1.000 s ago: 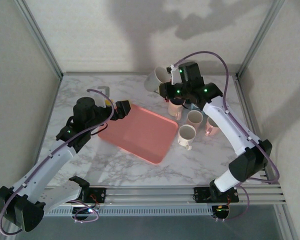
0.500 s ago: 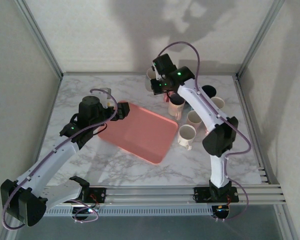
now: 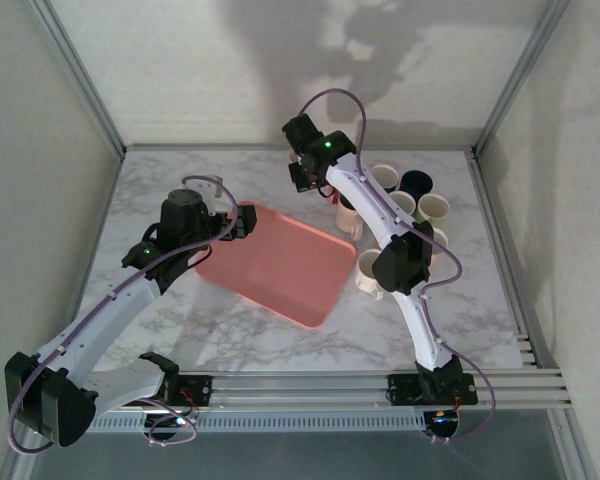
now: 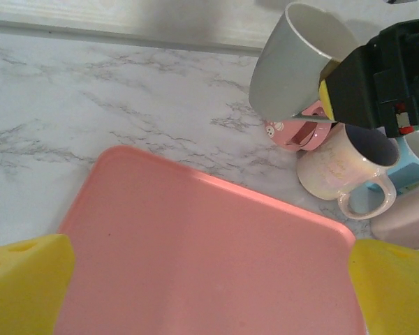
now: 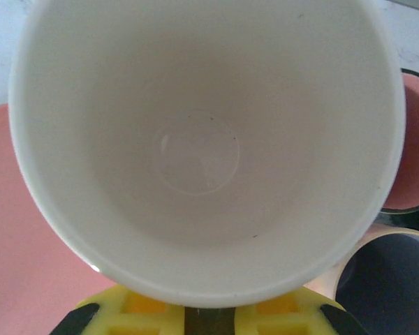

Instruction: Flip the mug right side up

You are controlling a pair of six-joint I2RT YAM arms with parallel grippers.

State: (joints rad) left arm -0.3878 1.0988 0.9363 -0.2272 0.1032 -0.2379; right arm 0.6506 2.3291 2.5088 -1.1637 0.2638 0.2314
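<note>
I will next use my right gripper to lower the mug onto the marble between the tray's far edge and the pink mug.
The mug (image 4: 293,63) is pale grey-white and hangs tilted in the air near the back wall, its mouth pointing up and to the right. My right gripper (image 4: 328,91) is shut on its handle. In the right wrist view the mug's bare inside (image 5: 195,139) faces the camera, with the right gripper (image 5: 209,314) and its yellow fingers (image 5: 126,310) just below the rim. From above, the right gripper (image 3: 302,172) reaches to the back centre, covering the mug. My left gripper (image 3: 242,220) stands open over the pink tray (image 3: 275,265), with nothing between its yellow fingers (image 4: 24,286).
A cluster of upright mugs stands right of the tray: cream (image 3: 372,272), white (image 3: 435,207), dark (image 3: 415,182) and pink (image 3: 350,215) ones. Just under the held mug sit a pink mug (image 4: 293,132) and a pearly mug (image 4: 342,171). Metal frame posts edge the table.
The right arm has folded back and swung left with the mug, rolling its wrist over so the mug's mouth turns upward. The left gripper has dropped slightly over the tray.
</note>
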